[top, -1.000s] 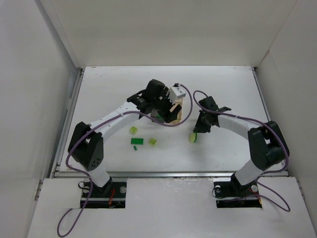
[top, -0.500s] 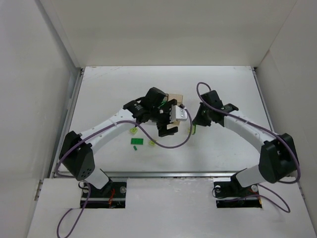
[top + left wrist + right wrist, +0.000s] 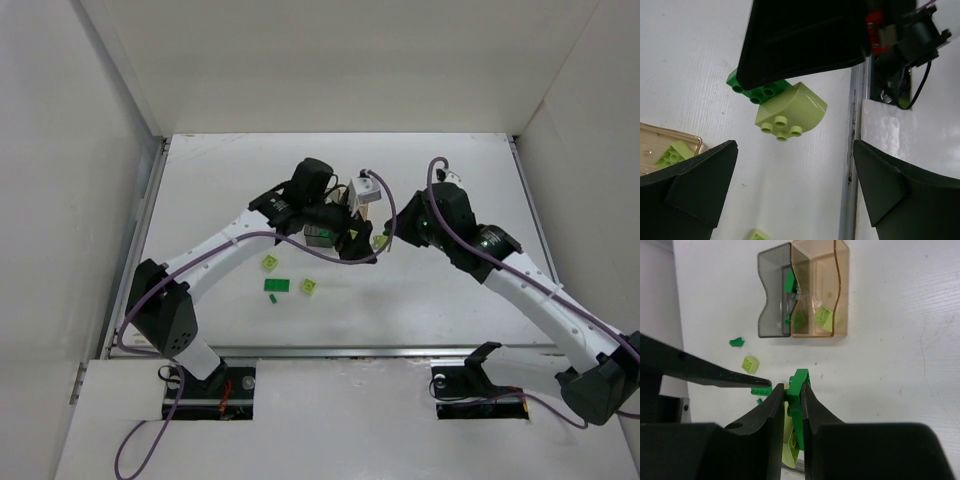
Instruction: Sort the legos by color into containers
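Observation:
Once the left gripper has pulled off the light green brick, the right gripper will carry the dark green brick (image 3: pixel 800 390) left in the top view over the grey bin holding green bricks, then lower and release it.
My right gripper (image 3: pixel 792 387) is shut on a dark green brick (image 3: pixel 800 390) with a lime curved brick (image 3: pixel 790 442) stuck to it, held above the table. In the top view the right gripper (image 3: pixel 388 238) is just right of the bins. The left wrist view shows that pair, dark green (image 3: pixel 757 90) and lime (image 3: pixel 790 112), under a right finger. My left gripper (image 3: pixel 794 145) is wide open and empty beside it (image 3: pixel 348 238). The joined bins, grey (image 3: pixel 775 295) and orange-tan (image 3: pixel 820 290), hold a few bricks.
Loose bricks lie on the table left of the grippers: lime (image 3: pixel 269 262), dark green (image 3: pixel 277 285), lime (image 3: pixel 309 287). A left finger (image 3: pixel 705 372) reaches in close to my right fingers. White walls ring the table (image 3: pixel 450 290).
My right gripper lifted the green and lime pair off the table and carried it up and left toward the bins. My left gripper swung down, then back beside it.

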Motion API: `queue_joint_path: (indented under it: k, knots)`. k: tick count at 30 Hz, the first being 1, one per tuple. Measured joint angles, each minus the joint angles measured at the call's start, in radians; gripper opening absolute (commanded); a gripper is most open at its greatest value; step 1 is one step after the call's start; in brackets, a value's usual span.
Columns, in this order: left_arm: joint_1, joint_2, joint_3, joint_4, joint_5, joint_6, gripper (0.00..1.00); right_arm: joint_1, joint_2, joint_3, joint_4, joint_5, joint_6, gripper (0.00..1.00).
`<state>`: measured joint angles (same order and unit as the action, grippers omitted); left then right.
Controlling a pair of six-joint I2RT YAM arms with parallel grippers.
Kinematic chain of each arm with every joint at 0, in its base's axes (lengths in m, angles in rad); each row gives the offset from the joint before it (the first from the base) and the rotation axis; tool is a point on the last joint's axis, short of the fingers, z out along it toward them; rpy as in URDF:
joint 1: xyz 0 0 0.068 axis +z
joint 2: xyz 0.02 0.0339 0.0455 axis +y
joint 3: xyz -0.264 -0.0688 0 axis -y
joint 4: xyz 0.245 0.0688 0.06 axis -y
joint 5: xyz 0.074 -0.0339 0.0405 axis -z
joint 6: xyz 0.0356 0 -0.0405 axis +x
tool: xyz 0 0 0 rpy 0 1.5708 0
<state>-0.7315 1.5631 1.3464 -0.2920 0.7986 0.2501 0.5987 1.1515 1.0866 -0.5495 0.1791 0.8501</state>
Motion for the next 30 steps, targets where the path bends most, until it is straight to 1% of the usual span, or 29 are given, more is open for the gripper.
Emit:
queue_joint_path:
  k: [2, 6, 8, 9, 12, 15, 18, 20, 21, 24, 27, 28, 30]
  knots:
    - [0.002, 0.005, 0.010, 0.015, 0.008, -0.035, 1.00, 0.005, -0.032, 0.000, 0.006, 0.018, 0.007, 0.00]
    - [-0.058, -0.003, 0.021, 0.026, -0.070, 0.035, 1.00, 0.005, -0.042, 0.000, 0.006, 0.036, 0.013, 0.00]
    - [-0.093, -0.014, 0.021, 0.029, -0.120, 0.108, 1.00, 0.005, -0.032, 0.000, 0.004, 0.039, 0.014, 0.00]
    - [-0.104, -0.021, 0.021, 0.032, -0.141, 0.145, 0.98, 0.005, -0.029, 0.000, 0.004, 0.038, 0.015, 0.00]
    - [-0.110, -0.041, 0.009, 0.052, -0.190, 0.276, 0.95, 0.005, -0.027, 0.000, 0.006, 0.032, 0.016, 0.00]
    - [-0.110, -0.071, -0.042, 0.084, -0.214, 0.410, 0.93, 0.005, -0.027, 0.000, 0.008, 0.015, 0.018, 0.00]
    - [-0.112, -0.101, -0.100, 0.096, -0.213, 0.550, 0.87, 0.005, -0.027, 0.000, 0.009, -0.004, 0.017, 0.00]
    - [-0.113, -0.111, -0.125, 0.100, -0.210, 0.621, 0.81, 0.005, -0.027, 0.000, 0.011, -0.016, 0.014, 0.00]
    - [-0.113, -0.113, -0.130, 0.100, -0.206, 0.657, 0.80, 0.005, -0.027, 0.000, 0.012, -0.023, 0.013, 0.00]
    - [-0.113, -0.113, -0.132, 0.104, -0.193, 0.716, 0.75, 0.005, -0.027, 0.000, 0.012, -0.038, 0.010, 0.00]
    - [-0.113, -0.113, -0.132, 0.110, -0.177, 0.744, 0.68, 0.005, -0.027, 0.000, 0.020, -0.052, 0.009, 0.00]
    - [-0.113, -0.113, -0.132, 0.112, -0.173, 0.748, 0.64, 0.005, -0.027, 0.000, 0.023, -0.057, 0.009, 0.00]
    - [-0.113, -0.113, -0.132, 0.116, -0.166, 0.755, 0.60, 0.005, -0.028, 0.000, 0.031, -0.066, 0.008, 0.00]
